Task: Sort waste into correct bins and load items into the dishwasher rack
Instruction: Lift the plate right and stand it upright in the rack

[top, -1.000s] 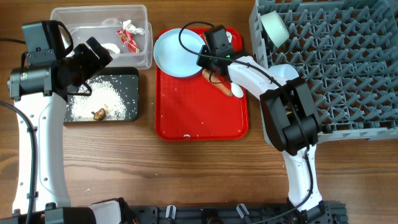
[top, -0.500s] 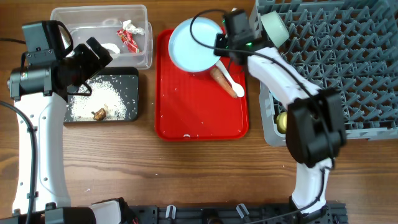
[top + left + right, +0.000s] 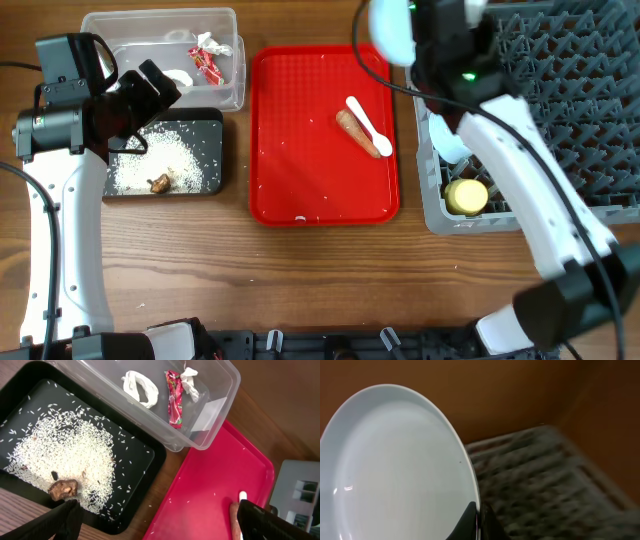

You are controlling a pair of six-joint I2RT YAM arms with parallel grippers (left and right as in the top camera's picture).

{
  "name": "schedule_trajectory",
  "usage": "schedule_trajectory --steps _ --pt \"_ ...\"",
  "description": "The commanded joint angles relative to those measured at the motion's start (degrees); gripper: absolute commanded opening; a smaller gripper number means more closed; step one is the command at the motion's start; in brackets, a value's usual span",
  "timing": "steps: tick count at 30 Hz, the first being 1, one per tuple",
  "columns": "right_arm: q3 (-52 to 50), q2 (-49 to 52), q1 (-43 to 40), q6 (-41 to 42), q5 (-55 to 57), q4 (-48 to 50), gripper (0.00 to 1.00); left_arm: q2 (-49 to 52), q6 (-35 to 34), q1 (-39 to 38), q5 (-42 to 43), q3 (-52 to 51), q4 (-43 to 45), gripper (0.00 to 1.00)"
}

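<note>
The rack's far wires are empty and lie to the right in the overhead view, so the robot's right gripper should next carry the plate there, lower it and release the plate's rim.
My right gripper is shut on the rim of the round pale-blue plate and holds it raised, on edge, at the far left corner of the grey dishwasher rack. The right wrist view shows the plate pinched in the gripper. The orange carrot and white spoon lie on the red serving tray. My left gripper is open and empty, hovering over the black tray, which holds rice and a brown bit.
The clear tub holds the red wrapper and a white scrap. A yellow cup and a pale-blue bowl sit in the rack's near left part. A few rice grains lie on the red tray.
My right gripper has lifted the plate off the red tray and carried it up and right to the rack's corner. The left arm has not moved.
</note>
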Motion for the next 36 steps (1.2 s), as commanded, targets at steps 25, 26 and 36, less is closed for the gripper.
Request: schedule_trajectory --steps 25,26,36 --pt "0.00 15.30 -16.50 -54.21 0.07 16.87 0.04 0.42 -0.50 0.22 -0.13 0.15 0.00 1.00" --pt "0.00 15.30 -16.50 -54.21 -0.48 16.74 0.05 0.42 -0.50 0.22 -0.13 0.15 0.00 1.00" --pt "0.00 15.26 -16.50 -47.50 -12.50 8.04 0.90 0.42 -0.50 0.22 -0.13 0.15 0.00 1.00"
